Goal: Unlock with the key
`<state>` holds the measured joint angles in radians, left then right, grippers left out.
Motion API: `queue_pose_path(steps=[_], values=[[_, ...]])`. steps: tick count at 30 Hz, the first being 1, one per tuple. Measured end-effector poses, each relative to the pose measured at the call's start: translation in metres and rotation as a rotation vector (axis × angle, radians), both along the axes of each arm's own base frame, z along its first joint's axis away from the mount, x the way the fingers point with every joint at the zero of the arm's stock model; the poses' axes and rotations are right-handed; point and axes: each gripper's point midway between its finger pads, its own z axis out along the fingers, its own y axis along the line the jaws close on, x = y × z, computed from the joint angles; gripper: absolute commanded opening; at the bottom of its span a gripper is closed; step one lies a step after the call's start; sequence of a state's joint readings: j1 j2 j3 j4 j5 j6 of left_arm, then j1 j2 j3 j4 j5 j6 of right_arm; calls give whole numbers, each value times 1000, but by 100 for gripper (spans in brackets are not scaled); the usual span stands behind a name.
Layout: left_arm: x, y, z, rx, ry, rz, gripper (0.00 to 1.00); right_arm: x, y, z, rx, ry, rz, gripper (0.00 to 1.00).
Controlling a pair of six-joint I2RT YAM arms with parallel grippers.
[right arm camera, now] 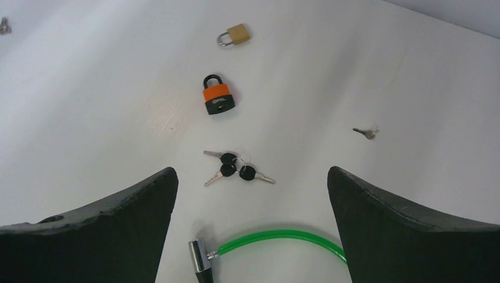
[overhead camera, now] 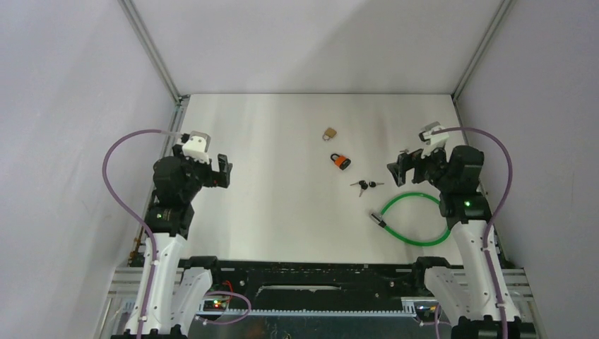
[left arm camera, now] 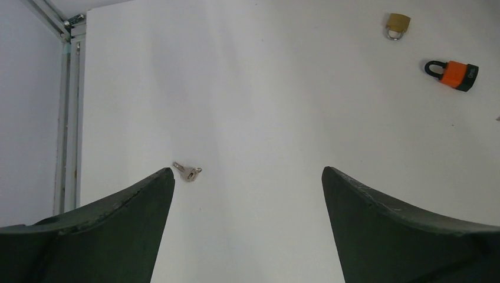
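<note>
My right gripper goes left in the top view and down onto the black key head nearest the orange padlock (overhead camera: 363,183) (right arm camera: 228,158) next, as the key's blade sticks out clear.
An orange padlock with a black shackle (overhead camera: 340,161) lies mid-table; it also shows in the left wrist view (left arm camera: 456,73) and the right wrist view (right arm camera: 219,96). A bunch of three black-headed keys (overhead camera: 366,186) lies just in front of it, and shows in the right wrist view (right arm camera: 236,167). My left gripper (overhead camera: 224,171) is open and empty at the left (left arm camera: 247,171), well apart from the locks. My right gripper (overhead camera: 395,169) is open and empty (right arm camera: 252,171), hovering just right of the key bunch.
A small brass padlock (overhead camera: 330,133) lies behind the orange one. A green cable lock (overhead camera: 417,219) curls beside the right arm, its metal end (right arm camera: 199,259) below the right jaws. Single small silver keys lie loose (left arm camera: 187,171) (right arm camera: 365,132).
</note>
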<state>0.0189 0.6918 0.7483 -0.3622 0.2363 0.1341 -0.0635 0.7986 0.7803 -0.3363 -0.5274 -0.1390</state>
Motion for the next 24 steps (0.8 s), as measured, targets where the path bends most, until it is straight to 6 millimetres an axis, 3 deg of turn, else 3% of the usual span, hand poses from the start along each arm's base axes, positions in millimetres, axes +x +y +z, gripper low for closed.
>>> queue_pose_path(steps=[5, 9, 15, 20, 24], values=[[3, -3, -10, 1, 39, -19, 98, 12, 29, -26, -68, 69, 73, 97], [1, -9, -25, -6, 102, -62, 98, 32, 50, -61, -163, 198, 148, 82], [-2, -13, -29, -3, 120, -92, 98, 64, 63, -123, -326, 394, 268, 73], [-3, -15, -29, 0, 118, -108, 98, 52, 57, -171, -440, 536, 402, 69], [-3, -17, -30, 3, 121, -122, 98, 47, 55, -187, -487, 588, 475, 66]])
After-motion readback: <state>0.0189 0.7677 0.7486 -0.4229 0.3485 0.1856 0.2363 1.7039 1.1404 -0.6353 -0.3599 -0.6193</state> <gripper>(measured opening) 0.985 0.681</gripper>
